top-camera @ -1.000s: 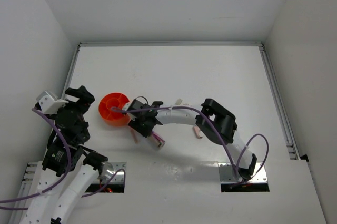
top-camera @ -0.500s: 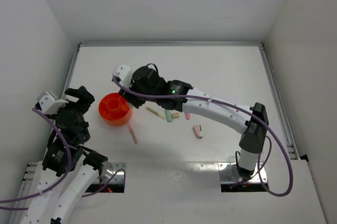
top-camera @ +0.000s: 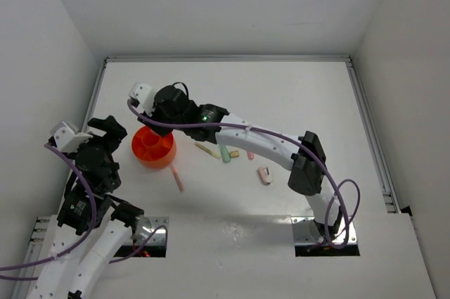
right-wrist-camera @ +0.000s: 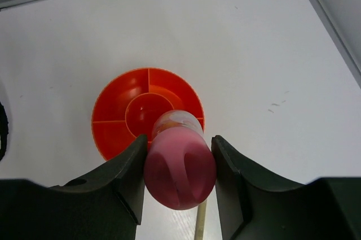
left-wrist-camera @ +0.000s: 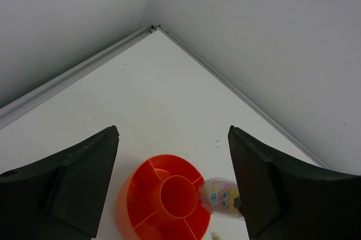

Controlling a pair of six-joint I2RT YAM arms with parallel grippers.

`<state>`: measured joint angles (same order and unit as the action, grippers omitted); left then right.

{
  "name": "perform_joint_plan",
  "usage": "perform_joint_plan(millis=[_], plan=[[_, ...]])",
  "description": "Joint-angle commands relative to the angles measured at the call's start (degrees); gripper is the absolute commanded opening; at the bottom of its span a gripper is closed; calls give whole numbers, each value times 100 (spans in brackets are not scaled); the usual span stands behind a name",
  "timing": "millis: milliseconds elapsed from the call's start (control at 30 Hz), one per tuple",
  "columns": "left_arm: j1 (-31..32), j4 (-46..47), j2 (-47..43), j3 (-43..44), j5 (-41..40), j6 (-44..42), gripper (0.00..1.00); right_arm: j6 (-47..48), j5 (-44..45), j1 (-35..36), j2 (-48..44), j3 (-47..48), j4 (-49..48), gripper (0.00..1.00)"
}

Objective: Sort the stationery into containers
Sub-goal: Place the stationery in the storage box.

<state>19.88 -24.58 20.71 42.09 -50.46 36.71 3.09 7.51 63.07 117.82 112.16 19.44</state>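
Observation:
My right gripper holds the pink-capped cylinder with its lower end beside the bowl's round middle cup, so I will move my right gripper over that cup and lower the cylinder in.
The round orange bowl (top-camera: pixel 152 145) with inner dividers stands at the left of the table. My right gripper (top-camera: pixel 163 122) reaches across and hangs over the bowl's far rim. In the right wrist view the right gripper (right-wrist-camera: pixel 179 144) is shut on the pink-capped cylinder (right-wrist-camera: pixel 179 166), cap towards the camera, above the bowl (right-wrist-camera: pixel 118 110). My left gripper (top-camera: pixel 112 130) is open and empty just left of the bowl. In the left wrist view the left gripper (left-wrist-camera: pixel 174 132) faces the bowl (left-wrist-camera: pixel 163 200), with the held cylinder (left-wrist-camera: pixel 221 196) at its right rim.
Right of the bowl lie a pink stick (top-camera: pixel 178 179), a beige stick (top-camera: pixel 206 150), a mint-green stub (top-camera: pixel 225 154), a tan stub (top-camera: pixel 234 153), a small pink stub (top-camera: pixel 249 155) and a pink piece (top-camera: pixel 264 175). White walls enclose the table.
My right arm lifted the pink-capped cylinder from the table beside the pink stick and swung it left and farther away, over the orange bowl. The left arm has not moved.

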Motion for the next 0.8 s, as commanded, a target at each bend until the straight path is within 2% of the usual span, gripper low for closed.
perform_joint_plan(millis=[0,133,767], plan=[[-46,146,-93,-7,-70,-32,84,60,40,-23,38,709,-441,0],[-46,146,-146,-7,-70,-32,84,-81,-215,-75,197,974,-380,0],[-46,146,-252,-7,-70,-32,84,-582,-1050,-233,803,808,-265,0]])
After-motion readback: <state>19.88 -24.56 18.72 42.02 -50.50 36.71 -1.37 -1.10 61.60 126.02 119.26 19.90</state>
